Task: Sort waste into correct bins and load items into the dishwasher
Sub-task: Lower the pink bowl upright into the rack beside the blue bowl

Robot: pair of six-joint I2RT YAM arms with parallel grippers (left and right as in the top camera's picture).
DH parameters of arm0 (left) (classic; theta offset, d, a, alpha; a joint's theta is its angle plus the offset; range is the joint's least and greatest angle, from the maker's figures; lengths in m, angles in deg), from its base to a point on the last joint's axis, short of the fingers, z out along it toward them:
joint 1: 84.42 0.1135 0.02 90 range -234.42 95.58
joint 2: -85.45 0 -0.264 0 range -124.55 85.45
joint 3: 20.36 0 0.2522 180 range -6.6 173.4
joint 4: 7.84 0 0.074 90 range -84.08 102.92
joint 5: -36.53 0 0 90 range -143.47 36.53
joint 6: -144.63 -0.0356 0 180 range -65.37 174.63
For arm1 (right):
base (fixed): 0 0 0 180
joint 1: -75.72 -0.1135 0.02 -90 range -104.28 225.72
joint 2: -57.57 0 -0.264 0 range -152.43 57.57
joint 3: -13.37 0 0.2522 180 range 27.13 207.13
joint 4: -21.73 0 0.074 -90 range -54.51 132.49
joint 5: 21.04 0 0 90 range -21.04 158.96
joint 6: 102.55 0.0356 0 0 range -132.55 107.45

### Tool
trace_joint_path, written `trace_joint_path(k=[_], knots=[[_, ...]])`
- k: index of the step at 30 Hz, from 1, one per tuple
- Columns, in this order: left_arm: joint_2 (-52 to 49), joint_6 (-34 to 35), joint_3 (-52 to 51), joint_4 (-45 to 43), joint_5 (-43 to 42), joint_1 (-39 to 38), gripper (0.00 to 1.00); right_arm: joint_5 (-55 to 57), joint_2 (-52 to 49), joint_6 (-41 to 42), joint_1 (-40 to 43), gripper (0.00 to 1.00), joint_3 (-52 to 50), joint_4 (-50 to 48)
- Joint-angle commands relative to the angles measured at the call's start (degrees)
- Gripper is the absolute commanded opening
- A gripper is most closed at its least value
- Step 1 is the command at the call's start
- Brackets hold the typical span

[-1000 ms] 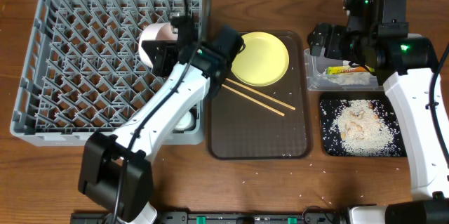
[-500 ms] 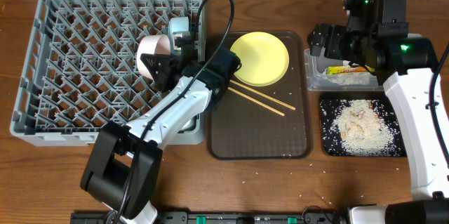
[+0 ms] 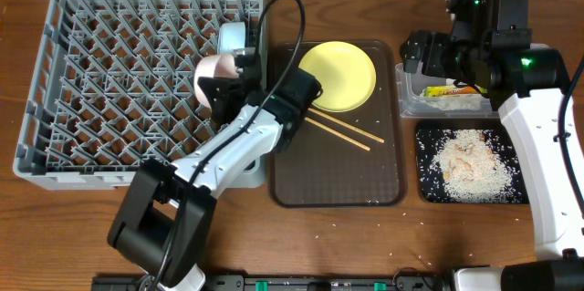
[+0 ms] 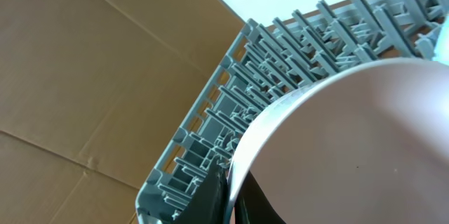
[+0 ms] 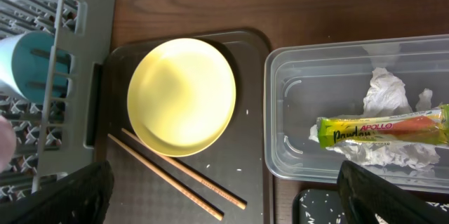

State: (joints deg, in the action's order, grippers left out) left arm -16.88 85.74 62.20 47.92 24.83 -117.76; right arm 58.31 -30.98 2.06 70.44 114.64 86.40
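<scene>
The pale pink bowl will go down on edge onto the rack's wires beside the light blue bowl (image 3: pixel 232 34) next, and my left gripper will let go of its rim, since the pegs are below my gripper.
My left gripper (image 3: pixel 225 90) is shut on the rim of the pale pink bowl (image 3: pixel 210 72) and holds it on edge over the right side of the grey dish rack (image 3: pixel 109 81). In the left wrist view the fingers (image 4: pixel 231 199) pinch the bowl (image 4: pixel 365 140) above the rack's pegs (image 4: pixel 295 48). The light blue bowl (image 3: pixel 232 34) stands in the rack. The yellow plate (image 3: pixel 338 75) and chopsticks (image 3: pixel 339 129) lie on the brown tray (image 3: pixel 338 186). My right gripper (image 3: pixel 427 54) is open and empty above the clear container (image 3: pixel 402 99), which holds the snack wrapper (image 5: pixel 382 129).
The black tray (image 3: pixel 429 191) at the front right holds a heap of rice (image 3: pixel 470 165). White crumpled tissue (image 5: pixel 387 89) lies in the clear container. Loose rice grains are scattered on the table near the front edge (image 3: pixel 365 236). The left arm spans the rack's right corner.
My left gripper has carried the pale pink bowl a little right and toward the front, over the rack's right side. The right arm has not moved.
</scene>
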Motion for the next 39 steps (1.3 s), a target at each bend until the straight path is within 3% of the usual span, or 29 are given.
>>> trace_joint_path(k=[1,17,22,39], knots=[[-0.5,1.1,-0.7,0.6,0.2,0.0,0.07,0.1,-0.1,-0.3,-0.4,0.99,0.5,-0.1],[-0.5,1.1,-5.6,-2.7,6.3,0.2,0.07,0.1,-0.1,-0.3,-0.4,0.99,0.5,-0.1],[-0.5,1.1,-5.6,-4.4,11.6,0.2,0.07,0.1,-0.1,-0.3,-0.4,0.99,0.5,-0.1],[-0.5,1.1,-5.7,-5.2,3.1,0.2,0.07,0.1,-0.1,-0.3,-0.4,0.99,0.5,0.1]])
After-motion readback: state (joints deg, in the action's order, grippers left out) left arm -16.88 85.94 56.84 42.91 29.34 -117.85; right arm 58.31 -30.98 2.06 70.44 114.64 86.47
